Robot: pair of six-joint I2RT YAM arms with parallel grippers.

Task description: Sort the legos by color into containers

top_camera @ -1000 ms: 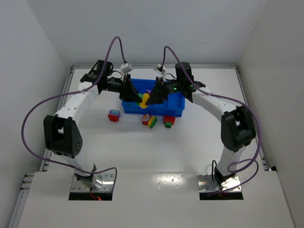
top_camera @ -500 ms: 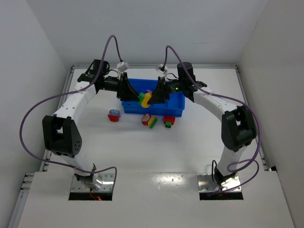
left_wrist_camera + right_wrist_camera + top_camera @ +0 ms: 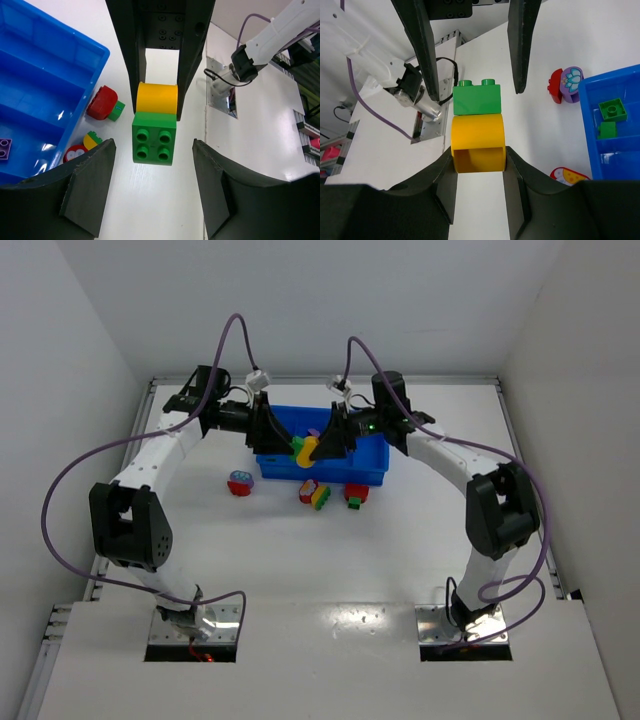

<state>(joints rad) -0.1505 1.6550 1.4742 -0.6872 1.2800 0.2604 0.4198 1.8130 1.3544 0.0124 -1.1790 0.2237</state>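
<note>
My right gripper pulls the yellow piece off the green brick next, then lowers it into the empty tray section beside the purple lego's.
A two-colour lego, a yellow piece (image 3: 477, 137) stacked with a green brick (image 3: 476, 99), hangs over the blue tray of containers (image 3: 372, 454). My right gripper (image 3: 478, 156) is shut on the yellow piece (image 3: 157, 98). My left gripper (image 3: 153, 146) faces it, open, with its fingers standing apart on either side of the green brick (image 3: 154, 142). From above, both grippers meet at this lego (image 3: 303, 449). A purple lego (image 3: 5, 148) lies in one compartment and green legos (image 3: 612, 110) in another.
Loose legos lie on the table in front of the tray: a red and purple one (image 3: 240, 483), a red and yellow one (image 3: 308, 490), a green and yellow one (image 3: 321, 497) and a red and green one (image 3: 355, 494). White walls enclose the table.
My left gripper is still open and has yet to close on the green brick. The right gripper still holds the yellow piece; both arms shifted only slightly.
</note>
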